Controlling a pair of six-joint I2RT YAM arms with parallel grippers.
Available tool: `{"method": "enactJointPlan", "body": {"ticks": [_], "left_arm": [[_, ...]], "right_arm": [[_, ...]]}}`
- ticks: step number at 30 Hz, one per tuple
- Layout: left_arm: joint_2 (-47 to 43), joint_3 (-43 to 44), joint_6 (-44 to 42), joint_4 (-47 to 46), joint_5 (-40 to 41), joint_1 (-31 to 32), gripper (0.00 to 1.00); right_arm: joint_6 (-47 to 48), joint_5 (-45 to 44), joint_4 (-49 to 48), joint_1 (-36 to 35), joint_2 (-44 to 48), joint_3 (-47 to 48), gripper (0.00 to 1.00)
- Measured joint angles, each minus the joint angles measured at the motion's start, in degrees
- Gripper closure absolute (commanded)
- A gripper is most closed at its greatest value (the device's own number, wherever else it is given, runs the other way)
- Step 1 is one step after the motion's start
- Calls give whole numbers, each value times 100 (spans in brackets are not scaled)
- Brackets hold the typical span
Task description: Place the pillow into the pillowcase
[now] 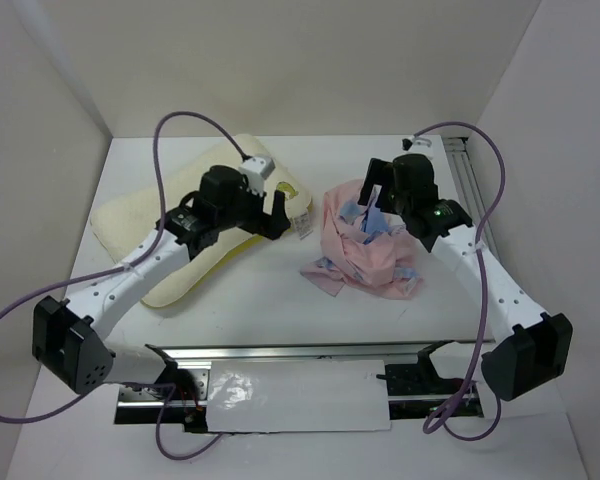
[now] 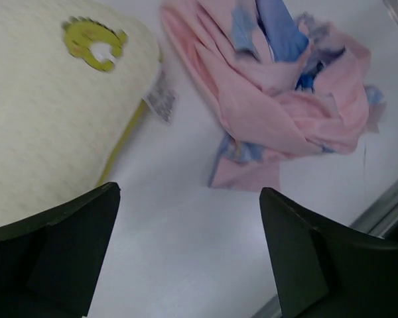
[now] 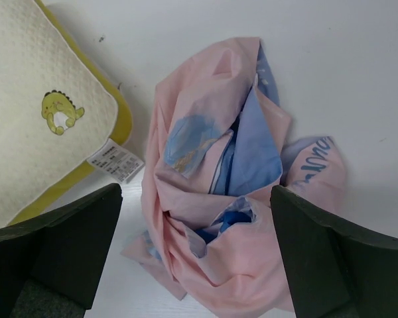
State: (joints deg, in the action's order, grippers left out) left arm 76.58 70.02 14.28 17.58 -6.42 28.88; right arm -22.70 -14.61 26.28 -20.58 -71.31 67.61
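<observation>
My left gripper moves down and to its right in the top view onto the pillowcase's blue-hemmed corner [image 1: 326,268] [image 2: 239,156] next, since that corner lies there, jutting from the heap.
The cream-yellow pillow [image 1: 140,215] lies flat at the left of the white table, with a small dinosaur patch [image 2: 93,43] and a white tag [image 2: 160,99] at its right edge. To its right the pillowcase [image 1: 368,248] sits in a crumpled heap, mostly pale pink with blue folds showing. My left gripper [image 1: 272,215] hovers open over the pillow's right corner; in the left wrist view the left gripper [image 2: 189,192] has only bare table between its fingers. My right gripper [image 1: 378,195] hangs open above the heap's far side. In the right wrist view the right gripper [image 3: 196,191] straddles the pillowcase [image 3: 219,192] without touching it.
White walls close in the table on the left, back and right. An aluminium rail [image 1: 470,180] runs along the right side, and another rail [image 1: 280,352] crosses the near edge by the arm bases. Purple cables [image 1: 160,165] loop above both arms.
</observation>
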Motion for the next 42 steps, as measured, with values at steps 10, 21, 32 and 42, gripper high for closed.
{"method": "enactJointPlan", "body": {"ticks": [10, 21, 32, 42], "left_arm": [[1119, -800, 592, -503, -420, 1661, 1], [2903, -151, 1058, -708, 203, 1932, 13], [3694, 299, 1475, -1080, 398, 1919, 100], [2308, -678, 1637, -1515, 745, 1779, 100]], "right_arm": [[-50, 52, 262, 107, -22, -525, 0], [-85, 479, 348, 361, -304, -1346, 8], [-160, 885, -37, 640, -345, -1932, 71], [-59, 426, -4, 726, -286, -811, 100]]}}
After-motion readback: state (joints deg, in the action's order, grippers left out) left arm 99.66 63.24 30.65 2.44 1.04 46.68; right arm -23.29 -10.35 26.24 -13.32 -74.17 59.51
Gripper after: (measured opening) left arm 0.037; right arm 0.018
